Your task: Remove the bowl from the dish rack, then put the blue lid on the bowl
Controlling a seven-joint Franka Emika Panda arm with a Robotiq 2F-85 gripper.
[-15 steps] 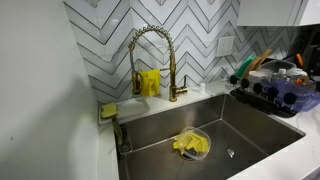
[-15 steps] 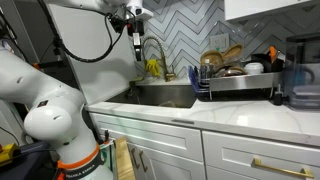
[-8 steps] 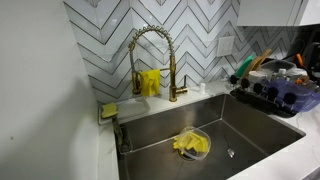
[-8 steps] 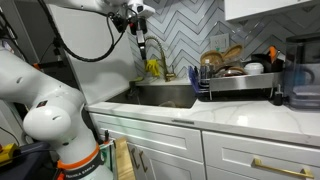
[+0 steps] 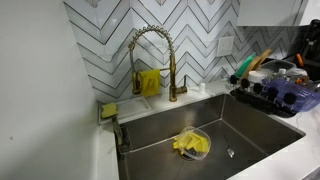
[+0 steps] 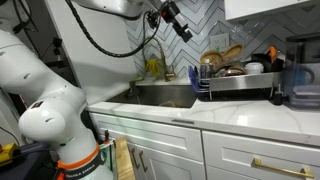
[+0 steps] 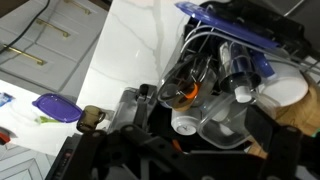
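Note:
The rim of the clear plastic bowl lies below and outward of my gripper. The gripper, its empty fingers already apart, moves outward and down onto it next.
The dish rack [image 6: 240, 86] stands on the counter right of the sink, crowded with kitchenware; it also shows in an exterior view [image 5: 272, 88]. In the wrist view I look down into the rack [image 7: 240, 20], where a clear plastic bowl [image 7: 225, 112] lies among a glass with an orange band [image 7: 180, 92] and a white cup [image 7: 186, 123]. The blue lid [image 7: 55, 105] lies flat on the white counter beside the rack. My gripper [image 6: 180, 22] hangs high in the air between the faucet and the rack. In the wrist view the gripper [image 7: 195, 152] is above the bowl, its dark fingers apart and empty.
A gold faucet [image 5: 150, 60] rises behind the steel sink [image 5: 250, 125]. A clear dish with a yellow cloth [image 5: 190, 144] lies in the sink. A yellow sponge [image 5: 108, 110] sits at its corner. A clear grey container [image 6: 300, 85] stands right of the rack.
The arm has swung right, from above the faucet toward the dish rack, and the gripper now tilts. Nothing in the sink or rack has moved.

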